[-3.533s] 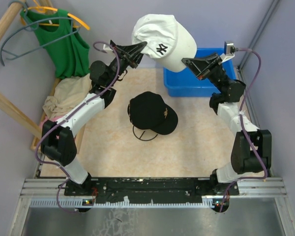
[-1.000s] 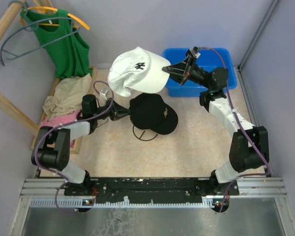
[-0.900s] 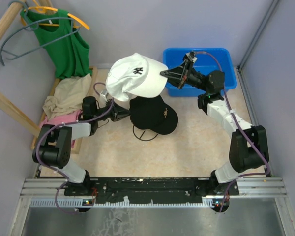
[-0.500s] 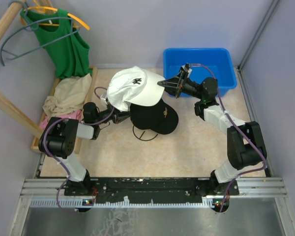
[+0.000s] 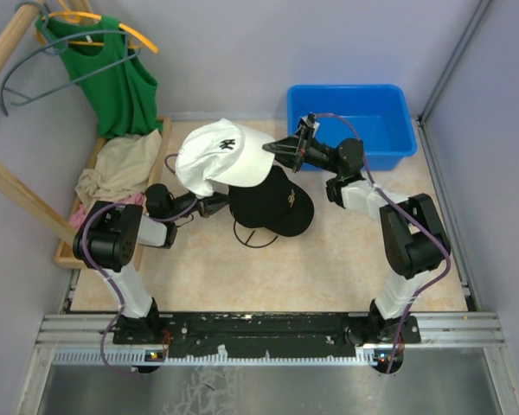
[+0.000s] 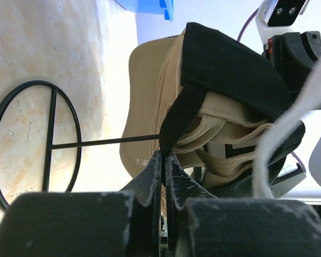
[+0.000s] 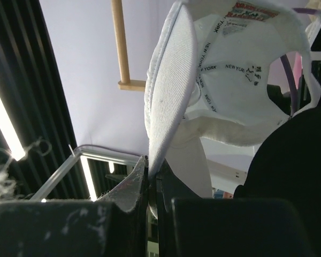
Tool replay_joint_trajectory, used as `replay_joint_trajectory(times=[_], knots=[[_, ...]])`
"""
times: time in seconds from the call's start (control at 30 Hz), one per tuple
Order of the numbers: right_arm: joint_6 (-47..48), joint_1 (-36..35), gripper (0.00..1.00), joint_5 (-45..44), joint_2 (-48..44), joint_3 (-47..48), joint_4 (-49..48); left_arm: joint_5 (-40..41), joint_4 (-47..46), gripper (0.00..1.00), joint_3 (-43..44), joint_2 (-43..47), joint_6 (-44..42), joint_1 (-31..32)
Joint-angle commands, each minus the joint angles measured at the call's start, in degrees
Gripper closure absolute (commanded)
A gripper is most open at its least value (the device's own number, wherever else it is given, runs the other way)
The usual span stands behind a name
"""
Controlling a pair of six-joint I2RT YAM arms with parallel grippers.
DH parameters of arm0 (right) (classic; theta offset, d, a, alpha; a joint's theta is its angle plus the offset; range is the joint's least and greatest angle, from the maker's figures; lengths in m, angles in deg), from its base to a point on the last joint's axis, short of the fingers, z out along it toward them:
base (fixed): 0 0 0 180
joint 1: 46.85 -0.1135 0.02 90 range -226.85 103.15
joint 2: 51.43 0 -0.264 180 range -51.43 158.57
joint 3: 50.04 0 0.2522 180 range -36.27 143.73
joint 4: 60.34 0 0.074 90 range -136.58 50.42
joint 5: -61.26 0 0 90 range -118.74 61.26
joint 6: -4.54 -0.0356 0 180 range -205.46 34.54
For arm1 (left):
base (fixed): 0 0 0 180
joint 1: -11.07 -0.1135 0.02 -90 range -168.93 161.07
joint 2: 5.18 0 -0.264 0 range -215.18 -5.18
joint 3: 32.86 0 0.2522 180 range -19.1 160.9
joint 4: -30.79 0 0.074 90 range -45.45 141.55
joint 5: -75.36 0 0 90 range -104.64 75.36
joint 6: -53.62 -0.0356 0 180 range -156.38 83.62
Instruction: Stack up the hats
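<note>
My right gripper needs to move back and down toward the black hat's brim (image 5: 300, 213) to release the white hat (image 5: 218, 154), because it hangs tilted off the top of the black hat.
A white hat (image 5: 218, 154) hangs tilted just above and left of the black hat (image 5: 272, 201). My right gripper (image 5: 275, 149) is shut on its brim; in the right wrist view the white brim (image 7: 168, 101) runs down into the shut right gripper (image 7: 151, 172). The black hat tops a pile on a wire frame. My left gripper (image 5: 224, 205) lies low at the pile's left side. Seen from the left wrist, the left gripper (image 6: 165, 160) is shut on the black hat's (image 6: 230, 69) rear edge, and a tan hat (image 6: 144, 96) sits nested under it.
A dark wire-frame stand (image 5: 256, 235) shows under the pile, its ring (image 6: 35, 142) lying on the table. A blue bin (image 5: 389, 130) stands at the back right. A green shirt (image 5: 112, 82) hangs at the back left above a beige cloth (image 5: 121, 164).
My right gripper has brought the white hat down and to the left, close over the black hat. My left gripper has shut on the black hat's rear edge.
</note>
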State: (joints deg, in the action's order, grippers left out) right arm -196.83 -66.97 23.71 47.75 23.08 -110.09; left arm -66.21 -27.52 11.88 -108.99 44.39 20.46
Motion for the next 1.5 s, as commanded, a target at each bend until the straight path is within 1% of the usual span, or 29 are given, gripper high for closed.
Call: replay_joint_trajectory(times=[0.0, 0.17, 0.3, 0.43, 0.83, 1.03, 1.17, 1.3, 1.47], knots=[[-3.51, -0.27, 1.00, -2.48, 0.34, 3.98, -9.93, -0.85, -2.81, 0.97, -0.37, -0.93, 0.21, 0.19], [-1.77, -0.27, 1.00, -1.25, 0.19, 1.06, -8.82, -0.55, -4.02, 0.98, -0.90, -1.11, 1.02, 0.19], [0.13, 0.01, 1.00, 0.24, -1.41, -5.39, -8.07, -0.50, -5.72, 0.99, -1.18, -1.21, 2.15, 0.19], [-0.11, 1.09, 1.00, 0.73, -3.48, -10.18, -9.07, -0.42, -6.09, 1.00, -1.44, -1.59, 2.40, 0.19], [4.59, 9.48, 1.00, 6.62, -13.64, -20.38, -1.78, -0.12, -9.17, 1.00, -2.24, -3.70, 4.12, 0.19], [5.44, 10.57, 1.00, 8.23, -15.21, -25.17, -1.67, 0.13, -11.35, 1.00, -2.66, -4.95, 5.47, 0.19], [6.33, 13.07, 1.00, 9.58, -16.61, -27.93, -1.27, 0.23, -12.93, 1.00, -3.32, -5.88, 6.23, 0.19], [8.62, 16.33, 1.00, 11.55, -18.50, -30.71, 1.33, 0.32, -15.06, 1.00, -3.78, -7.41, 7.31, 0.19], [11.52, 17.42, 1.00, 12.60, -19.92, -33.17, 4.07, 0.56, -17.66, 1.00, -4.40, -9.32, 8.85, 0.19]])
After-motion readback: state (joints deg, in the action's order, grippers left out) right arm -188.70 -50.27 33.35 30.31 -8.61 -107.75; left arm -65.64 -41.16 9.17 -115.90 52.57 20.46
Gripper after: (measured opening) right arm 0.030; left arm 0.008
